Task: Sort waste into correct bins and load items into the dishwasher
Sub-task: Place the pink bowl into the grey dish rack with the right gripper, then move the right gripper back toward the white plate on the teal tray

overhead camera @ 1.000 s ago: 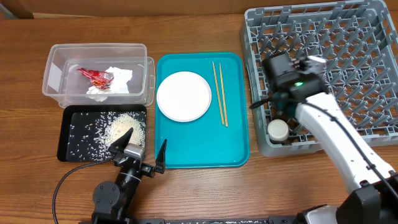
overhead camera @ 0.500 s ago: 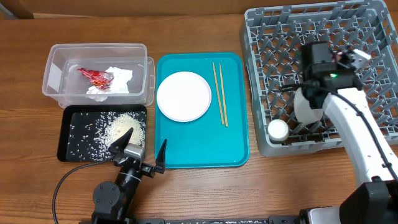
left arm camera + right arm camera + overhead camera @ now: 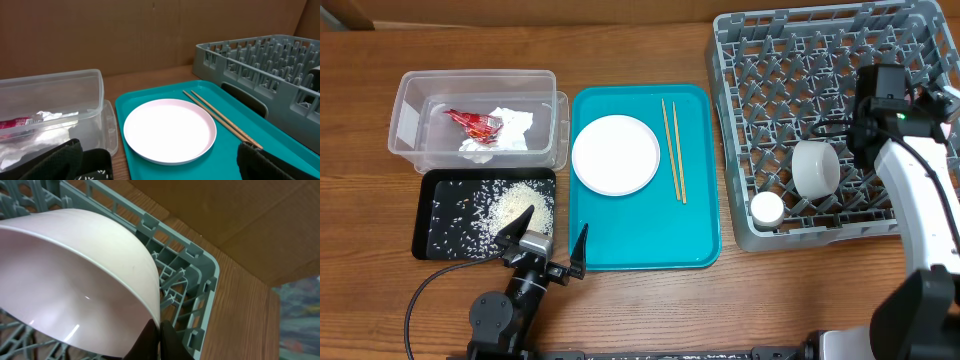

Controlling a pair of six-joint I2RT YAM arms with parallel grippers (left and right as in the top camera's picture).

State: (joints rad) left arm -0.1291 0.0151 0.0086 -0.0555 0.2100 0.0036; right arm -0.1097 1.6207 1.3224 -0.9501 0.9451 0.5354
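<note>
The pale bowl (image 3: 815,167) already hangs tilted on its side, so my right gripper should next lower it onto the rack's wires beneath it and let go of the bowl's rim.
My right gripper (image 3: 843,158) is shut on the rim of the pale bowl (image 3: 815,167), holding it tilted on its side over the grey dish rack (image 3: 820,60). In the right wrist view the fingers (image 3: 160,341) pinch the bowl's edge (image 3: 75,275). A tiny white cup (image 3: 767,208) stands in the rack's front row. The pale plate (image 3: 615,153) and chopsticks (image 3: 673,150) lie on the teal tray (image 3: 645,240). The clear tub (image 3: 410,100) holds the red packet (image 3: 472,122) and napkin (image 3: 510,125). Rice (image 3: 515,205) lies in the black tray (image 3: 430,200). My left gripper (image 3: 550,238) is open and empty. The metal bowl is out of view.
The left wrist view shows the plate (image 3: 170,130), the chopsticks (image 3: 220,117), the tub (image 3: 60,95) and the rack (image 3: 260,55) ahead. A brown cardboard wall stands behind the table. The rack's corner (image 3: 200,270) is close to the table's right edge.
My right arm has carried the bowl rightward across the rack, to its right side. The white cup stayed put. The left arm has not moved.
</note>
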